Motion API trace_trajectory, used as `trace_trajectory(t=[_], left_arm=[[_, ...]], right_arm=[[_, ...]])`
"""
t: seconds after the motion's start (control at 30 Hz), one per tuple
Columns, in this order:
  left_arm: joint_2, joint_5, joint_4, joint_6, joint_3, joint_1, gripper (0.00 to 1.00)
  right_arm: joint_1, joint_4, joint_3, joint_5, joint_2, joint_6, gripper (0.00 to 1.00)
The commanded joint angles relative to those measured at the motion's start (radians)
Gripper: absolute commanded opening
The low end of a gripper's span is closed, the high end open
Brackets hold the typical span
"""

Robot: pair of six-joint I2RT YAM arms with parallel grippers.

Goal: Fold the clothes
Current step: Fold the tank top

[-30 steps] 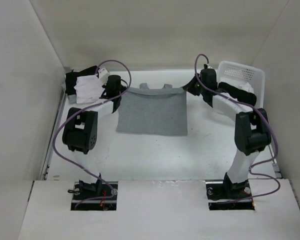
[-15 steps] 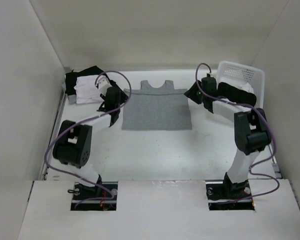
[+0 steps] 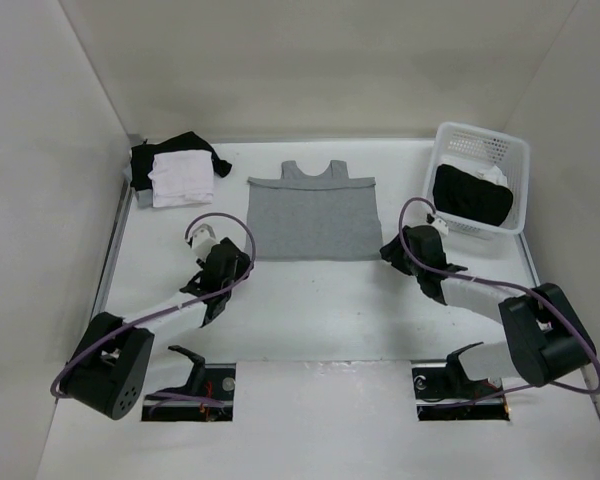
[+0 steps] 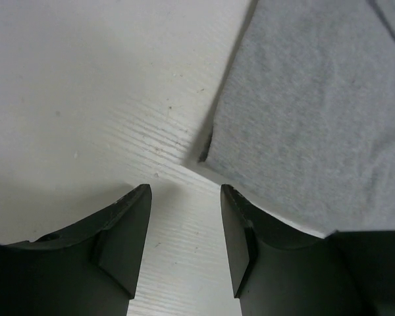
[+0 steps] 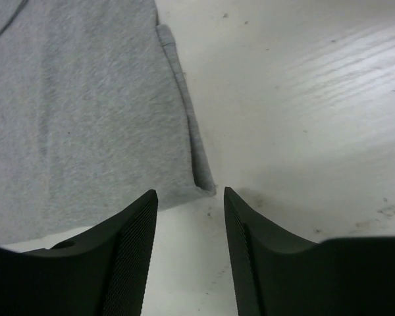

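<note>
Only bare table is between my fingers, so my left gripper edges outward and sideways next toward the grey tank top, onto its near corner on the stack's side.
A grey tank top lies flat in the middle of the table, folded, with its neckline at the far edge. My left gripper is low over the table just short of the tank top's near left corner, open, with bare table between its fingers; the grey tank top fills the upper right of the left wrist view. My right gripper is by the near right corner, also open and empty, with the tank top's folded edge just ahead of it.
A stack of black and white garments sits at the back left. A white lattice basket at the back right holds a black garment. Walls close in the left, far and right sides.
Both grippers let go of the tank top at its far edge, opened, and drew back towards me to its near corners. The tank top now lies folded flat.
</note>
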Motion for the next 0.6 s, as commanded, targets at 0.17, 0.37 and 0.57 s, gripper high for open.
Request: trace_trajectory(t=[0.17,0.37,0.57], left_arm=[[0.02,0.064,0.038,-0.074,-0.011,0.022,0.48],[0.096,0.115,0.084,-0.085,0.02,0.036,0.48],[0.128,0.118,0.133,-0.094,0.027,0.033,0.41]], right_arm=[[0.011,0.036,-0.028,0.027,-0.049,0.025,0.57],[0.007,0.041,-0.016,-0.045,0.006,0.06,0.53],[0.011,0.044,0.018,-0.057,0.063,0.085,0.46]])
